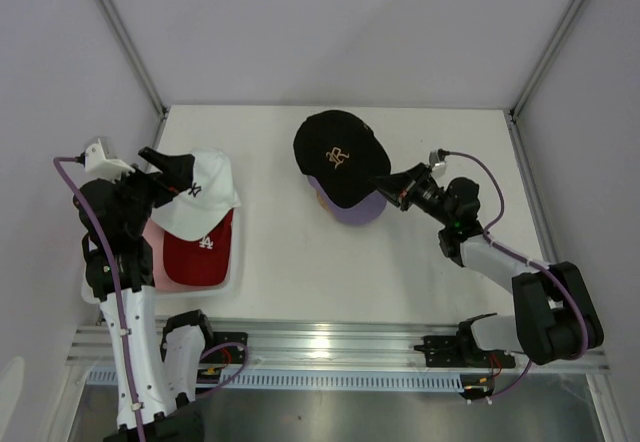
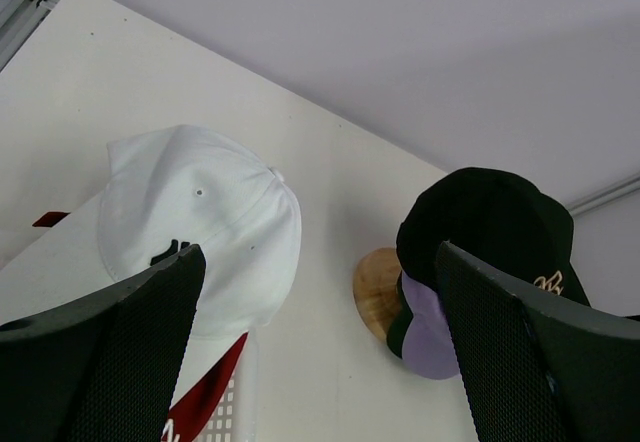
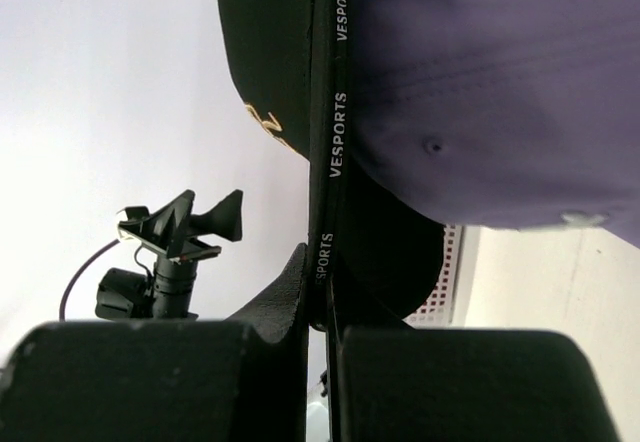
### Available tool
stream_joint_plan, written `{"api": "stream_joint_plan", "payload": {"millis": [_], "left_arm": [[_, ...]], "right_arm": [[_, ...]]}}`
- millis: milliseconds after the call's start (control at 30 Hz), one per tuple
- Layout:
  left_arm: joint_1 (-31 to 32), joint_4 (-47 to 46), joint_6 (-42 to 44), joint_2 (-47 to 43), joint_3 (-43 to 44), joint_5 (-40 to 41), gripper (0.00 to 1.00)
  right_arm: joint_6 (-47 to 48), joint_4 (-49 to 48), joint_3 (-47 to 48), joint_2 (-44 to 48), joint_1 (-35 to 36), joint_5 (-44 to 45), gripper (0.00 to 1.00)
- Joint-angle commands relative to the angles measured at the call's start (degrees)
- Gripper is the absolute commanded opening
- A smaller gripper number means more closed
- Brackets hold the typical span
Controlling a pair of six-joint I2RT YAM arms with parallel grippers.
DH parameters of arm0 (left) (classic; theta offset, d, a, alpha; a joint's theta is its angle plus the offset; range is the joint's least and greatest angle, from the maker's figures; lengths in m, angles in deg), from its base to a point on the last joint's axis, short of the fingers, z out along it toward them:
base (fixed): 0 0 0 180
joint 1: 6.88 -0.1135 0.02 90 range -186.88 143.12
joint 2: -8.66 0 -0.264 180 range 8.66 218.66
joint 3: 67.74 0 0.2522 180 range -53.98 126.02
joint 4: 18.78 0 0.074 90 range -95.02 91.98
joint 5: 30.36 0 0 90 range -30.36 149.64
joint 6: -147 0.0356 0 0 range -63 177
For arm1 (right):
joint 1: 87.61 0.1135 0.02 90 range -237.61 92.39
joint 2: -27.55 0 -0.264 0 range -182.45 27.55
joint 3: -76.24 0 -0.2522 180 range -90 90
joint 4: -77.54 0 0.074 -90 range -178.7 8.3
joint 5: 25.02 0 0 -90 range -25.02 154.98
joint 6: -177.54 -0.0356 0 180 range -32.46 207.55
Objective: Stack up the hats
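Observation:
The right gripper should move down and back to cover the lavender cap's uncovered near side and release the black cap's edge, since that side is below and back of the gripper.
A black cap with a gold logo [image 1: 338, 154] sits over a lavender cap [image 1: 358, 212] on a wooden stand [image 1: 321, 200] at mid table. My right gripper [image 1: 392, 188] is shut on the black cap's rim [image 3: 325, 262], with the lavender cap [image 3: 500, 82] right beside it. A white cap with a black logo [image 1: 200, 194] lies on a red cap [image 1: 200, 254] and a pink cap [image 1: 155, 238] at the left. My left gripper [image 1: 166, 168] is open and empty by the white cap [image 2: 200, 212].
The white mesh basket [image 1: 236, 270] holds the left pile of caps. In the left wrist view I see the black cap [image 2: 490, 224], the lavender cap [image 2: 430, 334] and the wooden stand [image 2: 376, 292]. Walls enclose the table on three sides.

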Motion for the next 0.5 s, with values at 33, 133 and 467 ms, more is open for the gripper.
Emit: {"api": "stream_joint_plan", "payload": {"millis": [33,133,467], "left_arm": [[-0.5,-2.3,-0.7,0.2,-0.6,-1.2,1.00],[-0.5,-2.7,-0.8,0.7,-0.8,-1.6,0.99],[-0.5,-2.9,-1.5,0.7,-0.7,-2.0,1.00]], "right_arm": [[1.9,-0.7,-5.5,4.7,-1.6,1.4,0.00],[1.7,-5.7,-9.7,6.1,-2.1,3.1,0.00],[7.2,-13.4,-15.6,-3.7,0.5,7.4,0.00]]}}
